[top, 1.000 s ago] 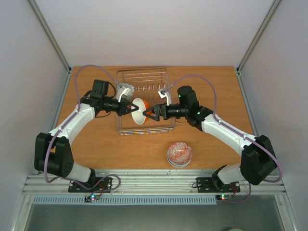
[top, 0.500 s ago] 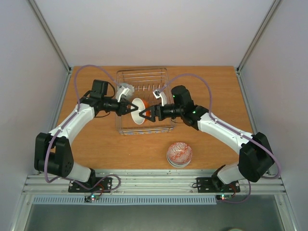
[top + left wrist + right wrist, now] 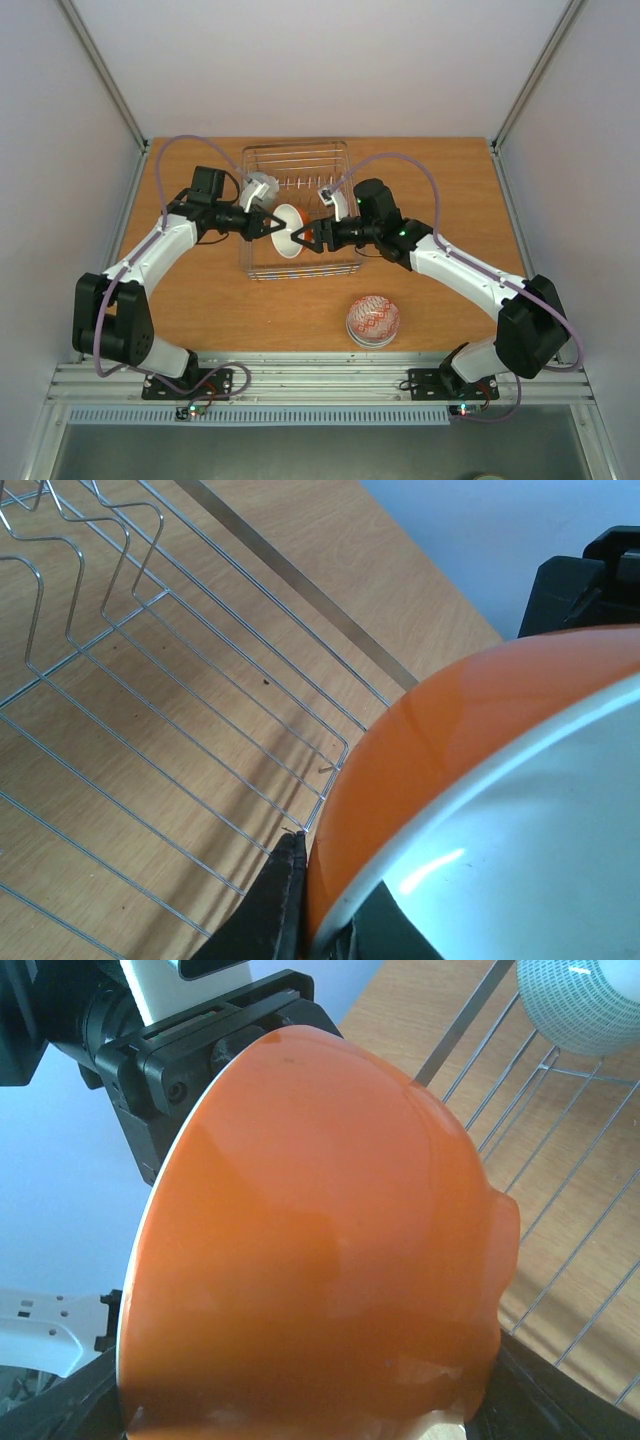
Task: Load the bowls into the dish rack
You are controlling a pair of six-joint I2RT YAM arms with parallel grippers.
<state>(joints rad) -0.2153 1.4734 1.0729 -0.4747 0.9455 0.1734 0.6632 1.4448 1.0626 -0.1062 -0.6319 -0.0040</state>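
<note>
The wires beside the pale blue-green bowl are empty, so my right gripper will next move outward and down to release the orange bowl there in the rack.
An orange bowl (image 3: 288,230) with a white inside hangs on edge over the front part of the wire dish rack (image 3: 300,160). My left gripper (image 3: 272,226) is shut on its rim, one finger (image 3: 283,890) on the orange outside and the other inside. My right gripper (image 3: 303,238) faces it from the right with its jaws apart on either side of the bowl's orange body (image 3: 320,1240). They touch it and grip it. A pale blue-green bowl (image 3: 582,1000) lies in the rack (image 3: 560,1110).
A stack of bowls (image 3: 373,320) with a red-patterned one on top stands on the wooden table (image 3: 200,300), in front of the rack and to its right. Grey walls close in the table on the left, right and far sides.
My right gripper has moved left up to the orange bowl, and its jaws have narrowed around it. The left gripper and the bowl have stayed put.
</note>
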